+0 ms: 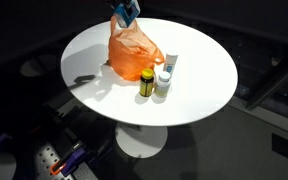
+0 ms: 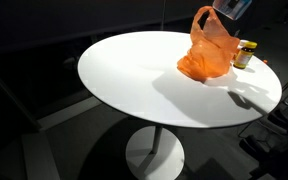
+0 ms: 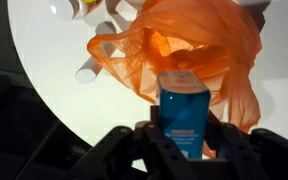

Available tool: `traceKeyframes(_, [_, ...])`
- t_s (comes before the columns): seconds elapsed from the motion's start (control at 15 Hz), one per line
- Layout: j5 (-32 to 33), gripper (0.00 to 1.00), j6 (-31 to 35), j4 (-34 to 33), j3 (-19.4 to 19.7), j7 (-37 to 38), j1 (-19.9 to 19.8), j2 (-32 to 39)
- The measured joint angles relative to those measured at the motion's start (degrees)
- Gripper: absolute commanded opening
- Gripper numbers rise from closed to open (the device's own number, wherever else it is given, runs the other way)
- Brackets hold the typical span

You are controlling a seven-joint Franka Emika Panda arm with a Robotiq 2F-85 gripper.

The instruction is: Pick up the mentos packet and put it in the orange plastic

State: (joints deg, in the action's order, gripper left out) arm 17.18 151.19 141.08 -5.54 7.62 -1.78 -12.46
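Observation:
The packet is still hanging above the orange plastic bag's handles, so next I should lower my gripper until the packet dips into the bag's upturned opening [image 1: 130,33] [image 3: 177,52] and let it go.
My gripper [image 3: 182,140] is shut on the blue mentos packet [image 3: 182,110] and holds it in the air right above the orange plastic bag [image 3: 184,45]. The bag is crinkly and translucent and stands on the round white table in both exterior views [image 1: 132,48] [image 2: 208,52]. In those views the packet [image 1: 126,12] [image 2: 231,7] hangs just over the bag's handles, at the top edge of the picture. The bag's opening faces up toward the packet in the wrist view.
A dark bottle with a yellow cap [image 1: 147,82] and an upright white tube [image 1: 165,76] stand next to the bag. The bottle also shows in an exterior view [image 2: 245,54]. The white table [image 1: 199,85] is round, with dark floor around it.

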Motion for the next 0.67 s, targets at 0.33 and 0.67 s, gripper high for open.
traceKeyframes(0.33, [1.53, 0.18, 1.71, 1.21, -0.31, 2.83, 0.02, 4.99])
traceKeyframes(0.67, [2.66, 0.18, 3.87, 0.91, 0.33, 3.94, 0.02, 9.14])
